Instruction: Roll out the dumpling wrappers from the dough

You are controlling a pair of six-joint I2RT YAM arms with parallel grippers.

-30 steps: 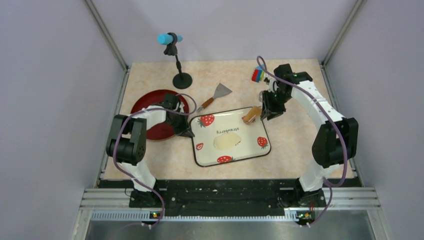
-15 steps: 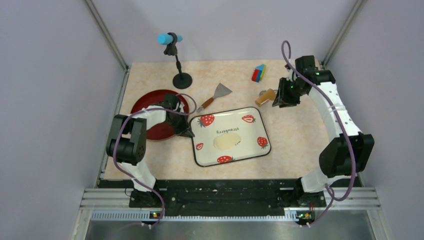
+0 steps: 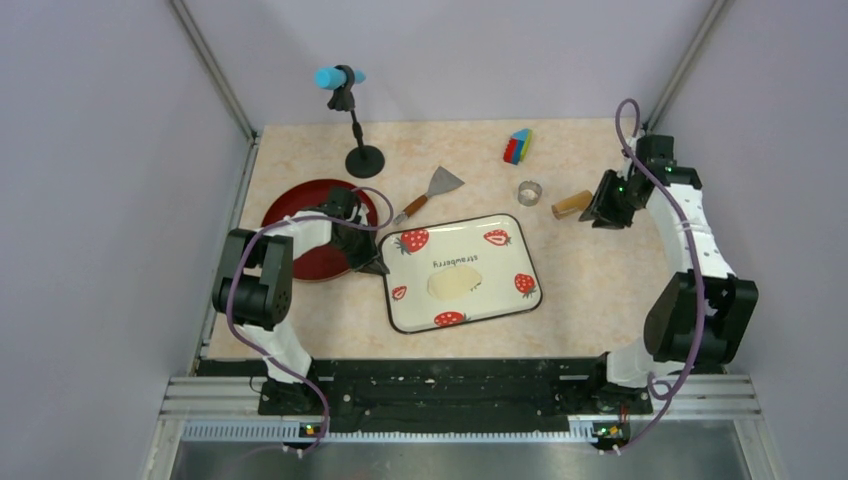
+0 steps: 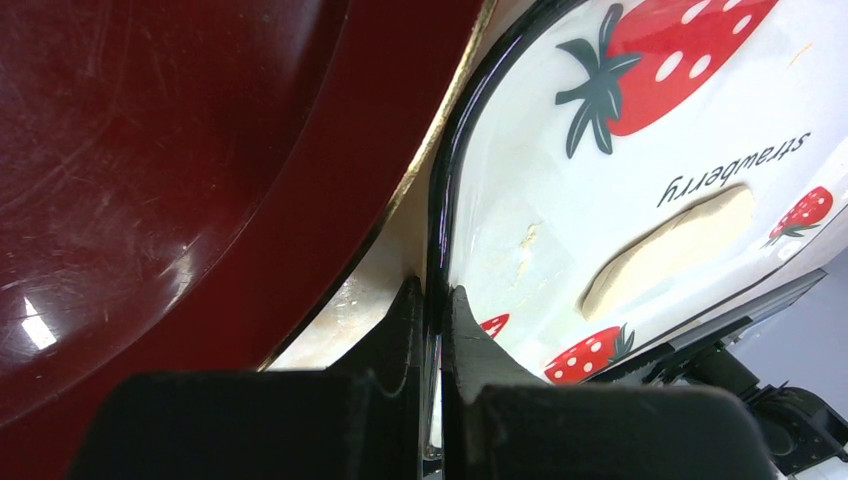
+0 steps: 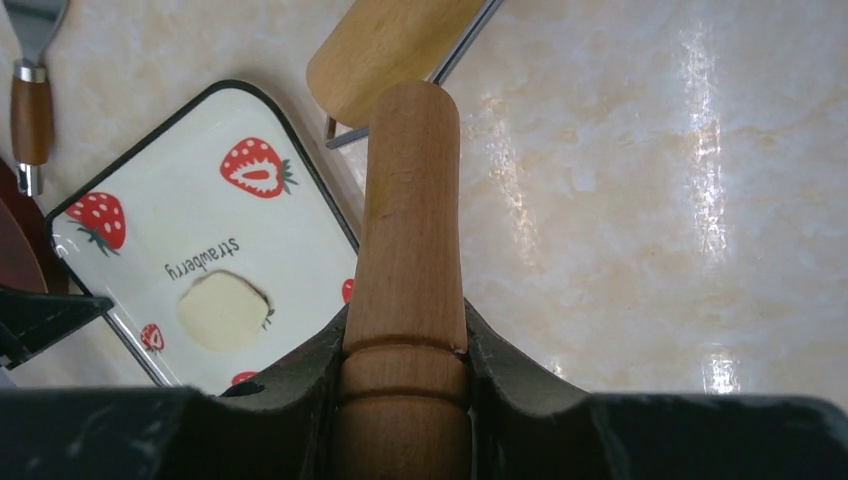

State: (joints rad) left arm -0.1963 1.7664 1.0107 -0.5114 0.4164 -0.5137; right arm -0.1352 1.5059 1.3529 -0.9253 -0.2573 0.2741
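My right gripper moves down and back next to release the pin (image 3: 572, 205) on bare tabletop beside the tray, since that spot lies below and back from the gripper.
The dough (image 3: 453, 281) is a thin pale oval sheet lying in the strawberry tray (image 3: 500, 300). It also shows in the left wrist view (image 4: 670, 250) and the right wrist view (image 5: 222, 310). No round wrappers are in view. My left gripper (image 3: 370, 262) is shut on the tray's left rim (image 4: 440, 200), one finger on each side of it. My right gripper (image 3: 600, 205) is shut on the tan wooden rolling pin (image 3: 572, 205), held over the table right of the tray. The pin (image 5: 405, 220) points toward the tray.
A dark red plate (image 3: 315, 225) sits left of the tray, touching it. A scraper (image 3: 432, 192) lies behind the tray. A microphone stand (image 3: 362, 158) and a coloured block (image 3: 517, 146) stand at the back. The cage walls are close on both sides.
My right arm has carried the rolling pin away from the tray's far right corner, out to the right. The ring cutter has come into view. The left arm has not moved.
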